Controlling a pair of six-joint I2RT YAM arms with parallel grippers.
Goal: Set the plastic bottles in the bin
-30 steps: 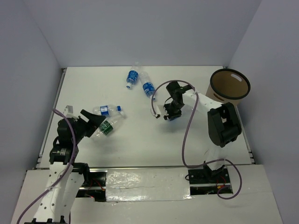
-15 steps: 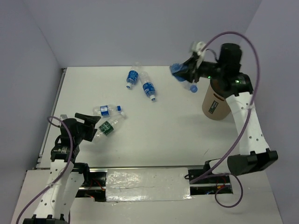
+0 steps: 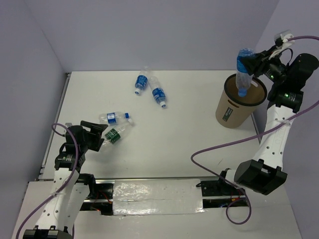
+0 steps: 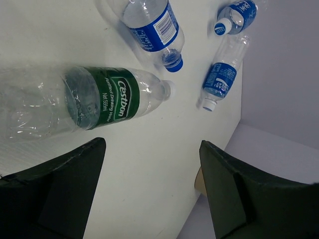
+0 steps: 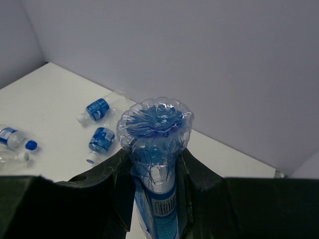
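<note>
Next, my left gripper should swing outward past the cap of the green-label bottle, turn and go down onto the clear shoulder (image 3: 123, 129) (image 4: 148, 92), because the end with the cap points outward.
My right gripper (image 3: 250, 63) is shut on a blue-label bottle (image 3: 242, 72) and holds it cap down over the mouth of the tan bin (image 3: 238, 105); the bottle's base faces the right wrist camera (image 5: 155, 127). My left gripper (image 3: 98, 132) is open and empty, just left of the green-label bottle (image 3: 114, 135), which lies on the table (image 4: 107, 99). A blue-label bottle (image 3: 114, 117) lies beside it. Two more blue-label bottles (image 3: 141, 81) (image 3: 158, 94) lie at the back middle.
The white table (image 3: 164, 139) is walled by pale panels at the back and sides. The bin stands at the table's back right corner, close to the right wall.
My right arm has swung up and right with the blue-label bottle, from the table's middle to above the bin. My left gripper sank a little toward the table near the green-label bottle.
</note>
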